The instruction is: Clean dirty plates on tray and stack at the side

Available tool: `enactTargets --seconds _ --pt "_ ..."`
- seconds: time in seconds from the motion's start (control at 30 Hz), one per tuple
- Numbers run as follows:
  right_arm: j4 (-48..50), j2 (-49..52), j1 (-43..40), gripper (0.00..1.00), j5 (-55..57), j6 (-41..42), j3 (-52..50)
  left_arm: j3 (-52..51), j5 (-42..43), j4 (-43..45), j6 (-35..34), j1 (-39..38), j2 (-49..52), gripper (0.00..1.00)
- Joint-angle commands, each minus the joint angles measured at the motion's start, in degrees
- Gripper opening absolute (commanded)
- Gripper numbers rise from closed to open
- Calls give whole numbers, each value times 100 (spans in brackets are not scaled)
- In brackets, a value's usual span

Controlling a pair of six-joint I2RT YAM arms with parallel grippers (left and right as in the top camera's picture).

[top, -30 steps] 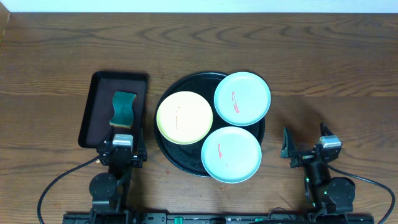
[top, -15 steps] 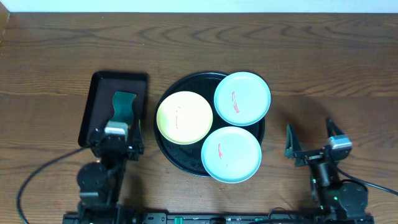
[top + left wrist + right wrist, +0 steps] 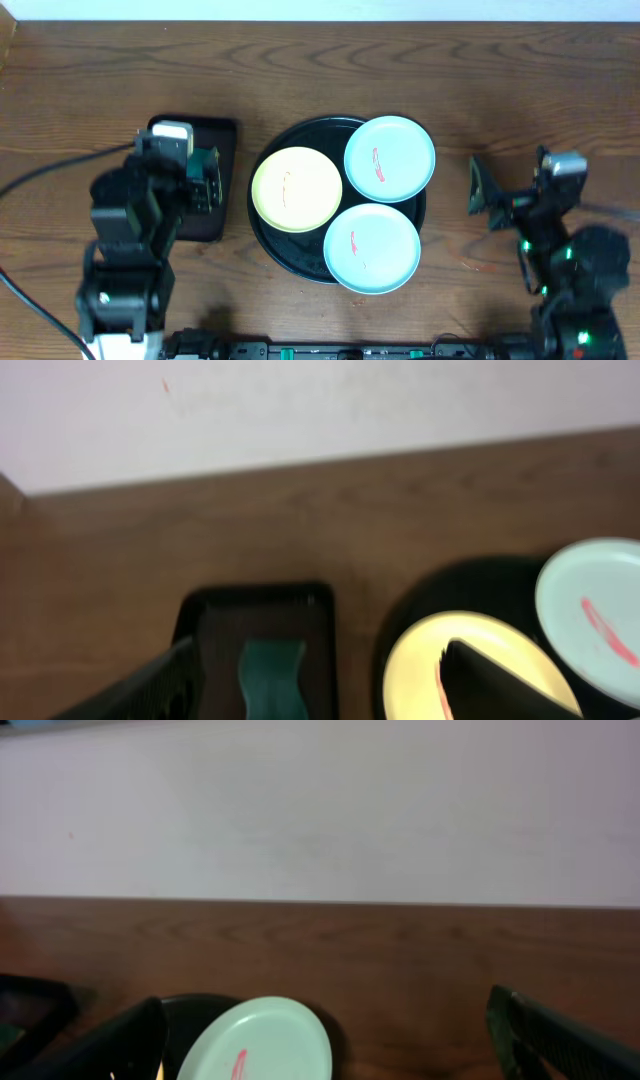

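My right gripper swings over the back mint plate (image 3: 265,1040) next, then tilts and lowers onto the yellow plate's facing rim, where a gap leaves finger room.
The black round tray (image 3: 300,128) holds three plates: a pale yellow one (image 3: 296,189) at the left, a mint one (image 3: 390,158) at the back right and a mint one (image 3: 371,248) at the front. Each has a small red smear. My left gripper (image 3: 310,690) is open and empty, above the dark rectangular tray, with the yellow plate (image 3: 420,660) by its right finger. My right gripper (image 3: 510,185) is open and empty over bare table to the right of the tray. In the right wrist view it (image 3: 330,1050) faces the back mint plate (image 3: 265,1040).
A dark rectangular tray (image 3: 225,135) lies left of the round tray with a green sponge (image 3: 270,675) in it; my left arm covers most of it in the overhead view. A white wall runs along the table's far edge.
Both arms have moved away from the front edge towards the back. The left arm now covers the rectangular tray and sponge. The plates have not moved.
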Motion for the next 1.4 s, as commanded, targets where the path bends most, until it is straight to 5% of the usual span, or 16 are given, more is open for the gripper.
enactTargets --seconds 0.0,0.57,0.9,1.17,1.37 --pt "-256 929 -50 99 -48 -50 826 907 81 -525 -28 -11 603 76" --pt "-3318 4301 -50 99 -1104 -308 4142 4234 435 -3751 -138 42 3440 76" --pt "-3034 4802 -4 99 -2024 304 4221 4548 1259 -3965 -136 144 4194 76" --pt "-2806 5305 726 78 -1751 892 4236 4544 1237 -3969 -149 146 4247 76" --pt "-3130 5864 1423 68 -1130 1491 4599 4575 -597 -4035 -1226 184 4247 76"
